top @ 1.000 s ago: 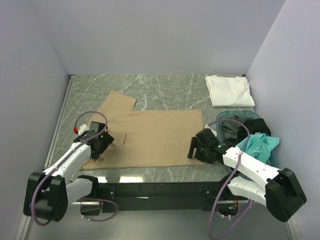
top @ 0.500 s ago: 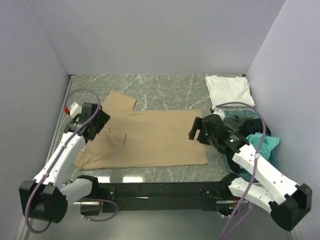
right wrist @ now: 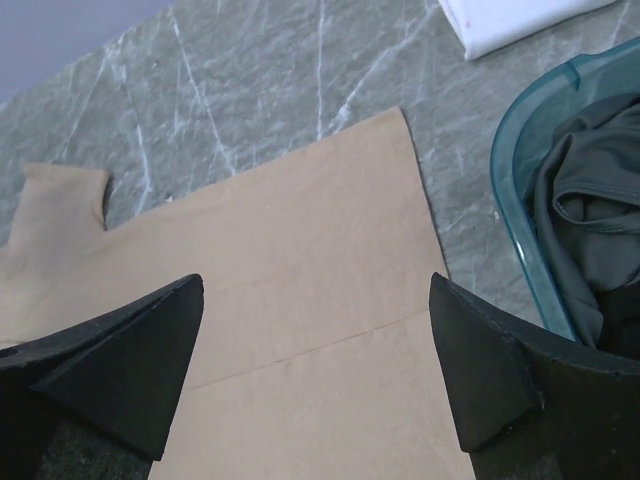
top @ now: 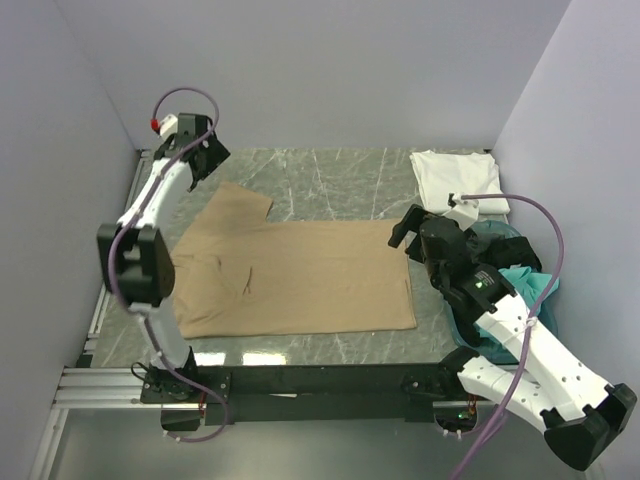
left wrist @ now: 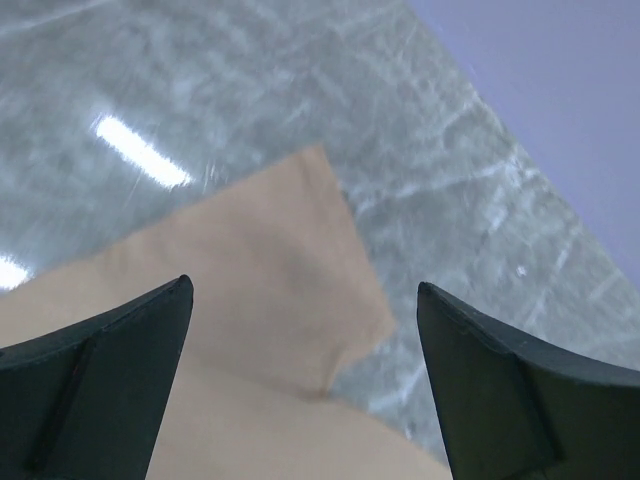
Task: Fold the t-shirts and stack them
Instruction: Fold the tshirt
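The sleeve's far corner stands out below, so my left gripper will lower first to get to it, shifting toward the right in the top view.
The tan t-shirt [top: 300,275] lies flat across the middle of the table, one sleeve [top: 243,200] pointing to the far left. A straight fold line crosses it in the right wrist view [right wrist: 300,250]. My left gripper [top: 207,162] hangs high at the far left, open and empty, over that sleeve [left wrist: 270,260]. My right gripper [top: 405,230] hovers open and empty above the shirt's far right corner. A folded white t-shirt [top: 456,180] lies at the back right. A dark grey t-shirt [right wrist: 590,230] and a teal one [top: 525,288] sit in the basket.
The shallow teal plastic basket [top: 448,232] stands at the right edge, close beside my right arm. Its rim [right wrist: 510,130] is just right of the tan shirt's hem. Walls close the table on the left, back and right.
The left arm swung from the shirt's near left edge up to the far left corner. The right gripper drew back from the near hem to the far right corner and opened wider.
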You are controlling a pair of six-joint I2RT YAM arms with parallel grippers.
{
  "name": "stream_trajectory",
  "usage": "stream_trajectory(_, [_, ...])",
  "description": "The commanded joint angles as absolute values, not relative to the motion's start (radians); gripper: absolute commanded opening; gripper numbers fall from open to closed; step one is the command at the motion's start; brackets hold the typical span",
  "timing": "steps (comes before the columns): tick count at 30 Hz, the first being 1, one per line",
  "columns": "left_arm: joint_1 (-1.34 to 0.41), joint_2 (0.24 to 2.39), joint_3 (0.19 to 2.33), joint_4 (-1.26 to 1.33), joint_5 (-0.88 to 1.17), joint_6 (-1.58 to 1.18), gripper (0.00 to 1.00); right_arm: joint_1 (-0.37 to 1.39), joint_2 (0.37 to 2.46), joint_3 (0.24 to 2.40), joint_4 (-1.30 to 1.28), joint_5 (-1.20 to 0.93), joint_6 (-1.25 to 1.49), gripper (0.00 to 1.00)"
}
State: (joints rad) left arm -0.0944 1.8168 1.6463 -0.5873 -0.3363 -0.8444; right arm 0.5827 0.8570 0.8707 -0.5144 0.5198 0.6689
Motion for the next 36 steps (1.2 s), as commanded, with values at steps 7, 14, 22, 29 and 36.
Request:
stream_trajectory(7, [-0.057,2.318,2.212,-0.717,-0.216,-0.663,0.99,0.566,0.962,0.867,-0.5,0.583,0.69,1.0])
stream_trajectory(14, [-0.055,2.404,2.198,-0.664,-0.172,-0.627,0.99,0.558,1.048,0.874,-0.534,0.558,0.696,1.0])
stream_trajectory(22, [-0.057,2.477,2.217,-0.68,-0.213,-0.606,0.88,0.555,1.074,0.856,-0.534,0.549,0.683,1.0])
stream_trajectory(29, [-0.074,2.503,2.241,-0.719,-0.322,-0.56,0.68,0.552,1.083,0.839,-0.523,0.541,0.68,1.0])
stream_trajectory(36, [-0.1,2.513,2.256,-0.712,-0.339,-0.5,0.46,0.551,1.083,0.825,-0.515,0.531,0.681,1.0])
